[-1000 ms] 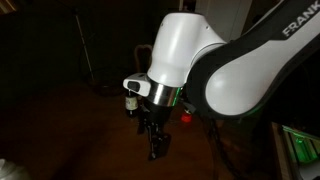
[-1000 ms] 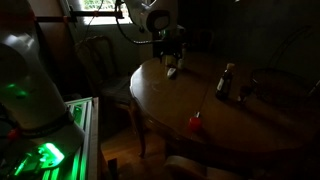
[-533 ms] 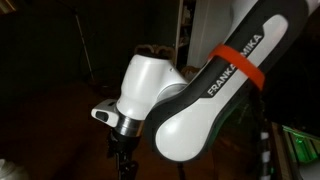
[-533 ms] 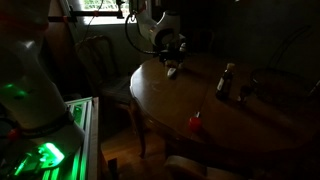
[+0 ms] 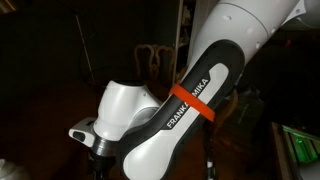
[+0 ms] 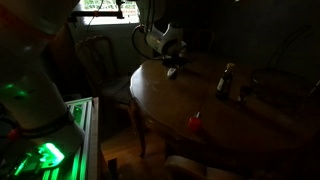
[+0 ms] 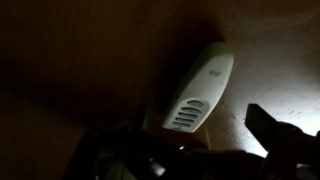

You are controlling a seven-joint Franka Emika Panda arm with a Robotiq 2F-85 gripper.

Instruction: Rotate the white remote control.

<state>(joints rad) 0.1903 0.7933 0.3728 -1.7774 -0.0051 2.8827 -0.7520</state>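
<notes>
My gripper moves down around the slotted near end of the white remote next and closes, since that end lies below, between the open fingers.
The white remote control lies on the dark wooden table, slanting up to the right in the wrist view, with slots at its near end. My gripper is open just above it, one finger at the right and a dim one at the left, the remote's near end between them. In an exterior view the remote is a pale spot at the table's far edge, right under the gripper. In an exterior view the arm fills the frame and hides gripper and remote.
The round wooden table holds a dark brown bottle at the right and a small red round object near the front edge. A chair stands behind the table. The room is very dark.
The arm has swung over and its wrist has turned above the remote; in one exterior view the wrist slid left and down but is still in frame. The remote stays near the table's far edge.
</notes>
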